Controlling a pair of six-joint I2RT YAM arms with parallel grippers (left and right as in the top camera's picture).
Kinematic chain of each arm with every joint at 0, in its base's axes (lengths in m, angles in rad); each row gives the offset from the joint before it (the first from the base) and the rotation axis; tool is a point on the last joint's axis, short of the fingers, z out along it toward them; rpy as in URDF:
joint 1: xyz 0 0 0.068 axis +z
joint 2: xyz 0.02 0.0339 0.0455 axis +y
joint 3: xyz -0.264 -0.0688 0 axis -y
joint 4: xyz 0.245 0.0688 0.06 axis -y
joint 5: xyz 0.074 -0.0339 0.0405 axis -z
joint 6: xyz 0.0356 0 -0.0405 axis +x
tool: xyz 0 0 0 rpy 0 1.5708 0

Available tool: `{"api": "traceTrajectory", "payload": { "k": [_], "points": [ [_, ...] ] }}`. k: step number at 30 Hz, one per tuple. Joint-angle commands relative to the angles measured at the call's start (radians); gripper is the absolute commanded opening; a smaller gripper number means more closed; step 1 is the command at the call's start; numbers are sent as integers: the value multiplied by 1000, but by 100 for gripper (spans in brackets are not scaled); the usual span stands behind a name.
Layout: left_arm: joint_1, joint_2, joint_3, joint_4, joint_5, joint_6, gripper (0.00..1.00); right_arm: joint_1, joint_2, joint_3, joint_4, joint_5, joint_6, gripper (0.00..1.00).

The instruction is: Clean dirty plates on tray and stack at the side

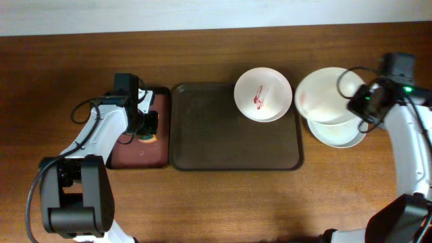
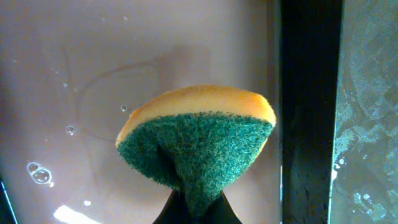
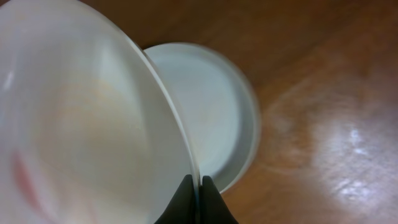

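The robot's right gripper will go down next, lay the tilted white plate flat on the mint-green plate and let go of the white plate's rim, because the mint-green one is empty beneath.
A white plate with a red smear rests on the top right corner of the dark brown tray. My right gripper is shut on the rim of a second white plate and holds it tilted above the pale mint-green plate, which lies on the table right of the tray. In the right wrist view the held plate fills the left, with the mint-green plate beneath it. My left gripper is shut on a green and yellow sponge over the maroon tray.
The narrow black-rimmed maroon tray lies just left of the brown tray, its wet floor showing bubbles. Bare wooden table lies in front of both trays and on the right.
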State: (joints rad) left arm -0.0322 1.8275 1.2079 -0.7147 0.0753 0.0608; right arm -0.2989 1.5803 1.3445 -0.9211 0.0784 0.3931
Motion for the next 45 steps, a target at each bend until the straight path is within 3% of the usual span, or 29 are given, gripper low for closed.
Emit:
{"api": "traceTrajectory", "payload": {
  "k": [1, 7, 8, 9, 11, 13, 14, 17, 18, 29, 31, 32, 33, 37, 39, 40, 43, 45],
  "points": [
    [2, 13, -4, 19, 3, 16, 0, -125, 49, -40, -6, -34, 12, 4],
    [2, 13, -4, 23, 3, 16, 0, -153, 140, -92, 47, -49, 5, 6],
    [2, 13, -5, 23, 3, 16, 1, -153, 143, -92, 51, -54, 5, 33],
    [2, 13, -5, 23, 3, 16, 6, -153, 143, -92, 58, -110, 5, 67],
    [2, 13, -8, 23, 3, 16, 8, -153, 143, -92, 63, -258, -13, 86],
    [3, 13, -20, 27, 3, 16, 14, -143, 143, -92, 64, -402, -88, 95],
    [2, 13, -26, 32, 3, 16, 19, -128, 143, -92, 60, -420, -98, 95],
    [2, 13, -44, 94, 3, 16, 52, -36, 143, -92, 42, -419, -98, 94],
    [2, 13, -45, 112, 3, 16, 58, -3, 143, -92, 42, -418, -98, 94],
    [2, 89, -46, 184, 8, -8, 59, 220, 143, -92, 47, -407, -98, 92],
    [2, 107, -46, 200, 8, -8, 46, 229, 143, -92, 47, -404, -98, 91],
    [3, 107, -46, 209, 7, -8, 11, 229, 143, -92, 47, -404, -98, 90],
    [3, 107, -44, 211, 7, -8, 0, 229, 143, -92, 46, -404, -98, 90],
    [3, 85, 13, 180, -45, -23, 0, 229, 143, -92, 45, -404, -98, 86],
    [3, 74, 18, 135, -45, -23, 75, 229, 143, -92, 46, -404, -98, 85],
    [2, 74, 18, 102, -44, -23, 81, 229, 143, -92, 46, -404, -98, 85],
    [2, 74, 18, -18, -41, -23, 81, 229, 143, -92, 45, -404, -98, 85],
    [0, 74, 18, -34, -2, -23, 72, 229, 143, -92, 43, -404, -98, 86]
  ]
}}
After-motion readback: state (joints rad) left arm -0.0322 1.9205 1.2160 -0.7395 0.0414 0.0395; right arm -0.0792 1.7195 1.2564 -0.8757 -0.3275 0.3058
